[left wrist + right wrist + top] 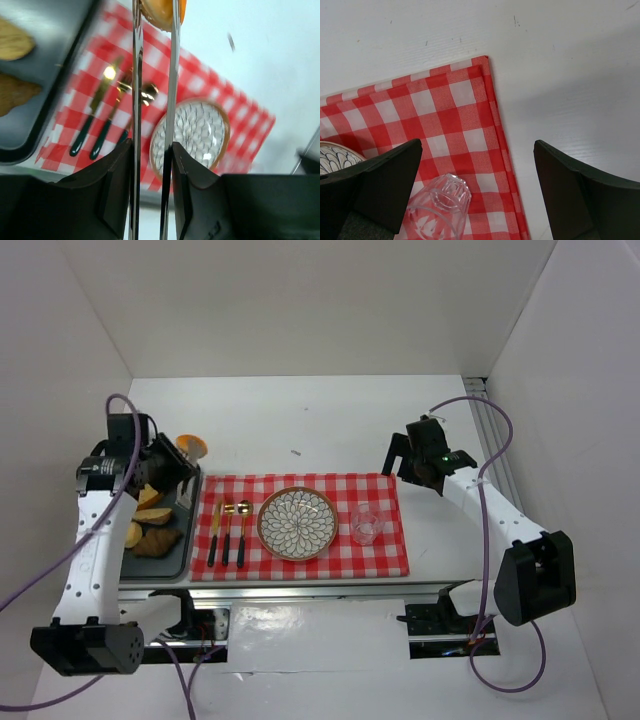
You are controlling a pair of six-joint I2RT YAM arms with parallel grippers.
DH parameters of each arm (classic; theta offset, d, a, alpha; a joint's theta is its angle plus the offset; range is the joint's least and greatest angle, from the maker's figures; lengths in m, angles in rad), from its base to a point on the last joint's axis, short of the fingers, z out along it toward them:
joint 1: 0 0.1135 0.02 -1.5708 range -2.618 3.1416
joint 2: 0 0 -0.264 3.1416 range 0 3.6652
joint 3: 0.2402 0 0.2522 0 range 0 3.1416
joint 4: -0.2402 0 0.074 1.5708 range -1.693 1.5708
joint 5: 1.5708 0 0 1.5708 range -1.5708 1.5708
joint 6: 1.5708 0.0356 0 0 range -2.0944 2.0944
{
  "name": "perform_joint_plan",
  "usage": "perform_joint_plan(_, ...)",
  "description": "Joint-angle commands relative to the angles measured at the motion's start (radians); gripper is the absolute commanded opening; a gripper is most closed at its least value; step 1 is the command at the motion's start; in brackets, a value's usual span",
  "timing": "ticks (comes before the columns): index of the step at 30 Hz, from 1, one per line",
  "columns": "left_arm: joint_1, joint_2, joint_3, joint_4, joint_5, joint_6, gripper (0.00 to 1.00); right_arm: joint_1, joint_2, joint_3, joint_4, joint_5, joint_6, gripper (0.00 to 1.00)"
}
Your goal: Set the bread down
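The patterned plate is still empty. So next, my left gripper carries the roll [161, 11] over the plate's side by the glass [209, 145], lowers it and lets the tongs spread to release it.
My left gripper [168, 472] is shut on a pair of metal tongs [172, 75]. The tong tips pinch a round golden bread roll [161, 11], held in the air above the table beside the tray's far right corner; it also shows in the top view [191, 447]. In the left wrist view my left gripper [152, 150] clamps the two tong blades close together. The patterned plate [297, 523] lies in the middle of the red checked cloth [385, 490]. My right gripper [410, 455] is open and empty above the cloth's far right corner [480, 62].
A dark tray [178, 562] at the left holds several more pastries [157, 542]. Gold and dark cutlery [228, 530] lies left of the plate. A clear glass [366, 524] stands right of it, also in the right wrist view [440, 210]. White walls enclose the table.
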Motion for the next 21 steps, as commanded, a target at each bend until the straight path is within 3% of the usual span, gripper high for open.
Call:
perform_joint_plan(1,-0.124,-0.016,0.018,0.022,0.198,0.241,0.17,-0.007,-0.030,0.010,0.020,-0.002,-0.003,1.00)
perform_joint_plan(6,-0.364,0.022,-0.008,0.031,0.238,0.316,0.17,-0.007,-0.039,0.010,0.020,-0.002,0.007,1.00)
perform_joint_plan(7,-0.443,0.022,-0.019,0.031,0.207,0.316,0.17,-0.007,-0.039,0.010,0.020,-0.002,0.016,1.00)
perform_joint_plan(17,-0.866,0.143,-0.051,0.122,-0.013,0.229,0.17,-0.007,-0.039,0.039,-0.013,0.018,0.016,1.00)
perform_joint_plan(21,-0.954,0.238,-0.040,0.133,-0.056,0.178,0.17,-0.007,-0.039,0.048,-0.023,0.018,0.016,1.00)
